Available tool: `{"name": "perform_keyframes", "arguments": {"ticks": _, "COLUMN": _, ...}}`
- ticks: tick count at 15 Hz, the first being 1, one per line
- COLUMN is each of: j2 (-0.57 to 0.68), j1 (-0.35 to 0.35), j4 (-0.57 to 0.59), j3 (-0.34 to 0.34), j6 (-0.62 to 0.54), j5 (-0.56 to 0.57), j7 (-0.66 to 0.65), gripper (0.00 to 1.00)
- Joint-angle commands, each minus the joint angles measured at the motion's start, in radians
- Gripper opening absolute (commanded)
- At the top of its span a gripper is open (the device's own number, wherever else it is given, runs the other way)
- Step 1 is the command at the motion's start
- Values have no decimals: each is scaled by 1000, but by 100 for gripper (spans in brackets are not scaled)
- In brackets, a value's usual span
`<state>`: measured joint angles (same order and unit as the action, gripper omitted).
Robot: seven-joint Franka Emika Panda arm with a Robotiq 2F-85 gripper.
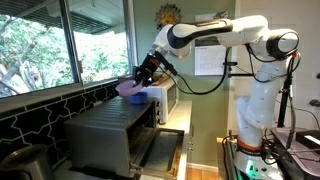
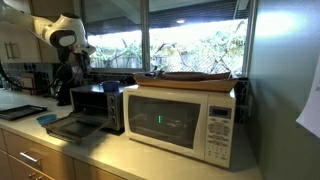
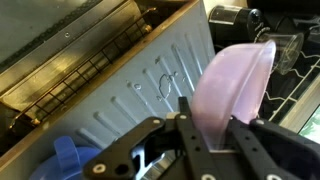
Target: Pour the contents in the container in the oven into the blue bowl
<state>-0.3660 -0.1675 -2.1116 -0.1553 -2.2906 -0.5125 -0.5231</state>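
My gripper turns next to level the container (image 1: 127, 89), which hangs tilted over the oven, lowers it onto the bare ribbed top beside the blue bowl and releases.
My gripper (image 3: 209, 112) is shut on the rim of the lavender-pink container (image 3: 235, 85), which hangs tilted on its side. The blue bowl (image 3: 62, 160) sits at the lower left of the wrist view on the ribbed grey top of the oven (image 3: 150, 75). In an exterior view the gripper (image 1: 141, 79) holds the container (image 1: 127, 89) just above and beside the blue bowl (image 1: 141, 98), over the oven (image 1: 105, 130). The oven's glass door (image 1: 160, 150) is dropped open. The container's contents cannot be seen.
A white microwave (image 1: 168, 97) stands right behind the oven, and shows large in an exterior view (image 2: 180, 120) beside the oven (image 2: 98, 105). Windows run along the wall behind. A small blue item (image 2: 47, 119) lies on the counter by the open door.
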Motion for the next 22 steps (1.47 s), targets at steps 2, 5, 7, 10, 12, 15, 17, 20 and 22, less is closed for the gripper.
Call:
{"name": "perform_keyframes", "arguments": {"ticks": 2, "j2": 21, "j1": 25, "j4": -51, "j3": -45, "j6": -75, "j5": -14, "j7": -175, "gripper": 5}}
{"name": "perform_keyframes", "arguments": {"ticks": 5, "j2": 35, "j1": 38, "j4": -64, "j3": -67, "j6": -76, "j5": 45, "j7": -281, "gripper": 5}}
{"name": "perform_keyframes", "arguments": {"ticks": 7, "j2": 40, "j1": 50, "j4": -65, "j3": -81, "j6": -66, "j5": 94, "j7": -353, "gripper": 5}}
{"name": "perform_keyframes", "arguments": {"ticks": 10, "j2": 45, "j1": 69, "j4": -60, "j3": -101, "j6": -39, "j5": 200, "j7": -469, "gripper": 5}}
{"name": "perform_keyframes", "arguments": {"ticks": 12, "j2": 51, "j1": 75, "j4": -55, "j3": -112, "j6": -28, "j5": 257, "j7": -538, "gripper": 5}}
{"name": "perform_keyframes", "arguments": {"ticks": 15, "j2": 69, "j1": 76, "j4": -46, "j3": -126, "j6": -6, "j5": 324, "j7": -626, "gripper": 5}}
{"name": "perform_keyframes", "arguments": {"ticks": 17, "j2": 85, "j1": 71, "j4": -42, "j3": -130, "j6": -9, "j5": 347, "j7": -666, "gripper": 5}}
{"name": "perform_keyframes", "arguments": {"ticks": 20, "j2": 105, "j1": 66, "j4": -28, "j3": -131, "j6": -23, "j5": 360, "j7": -716, "gripper": 5}}
{"name": "perform_keyframes", "arguments": {"ticks": 22, "j2": 111, "j1": 67, "j4": -21, "j3": -131, "j6": -35, "j5": 372, "j7": -744, "gripper": 45}}
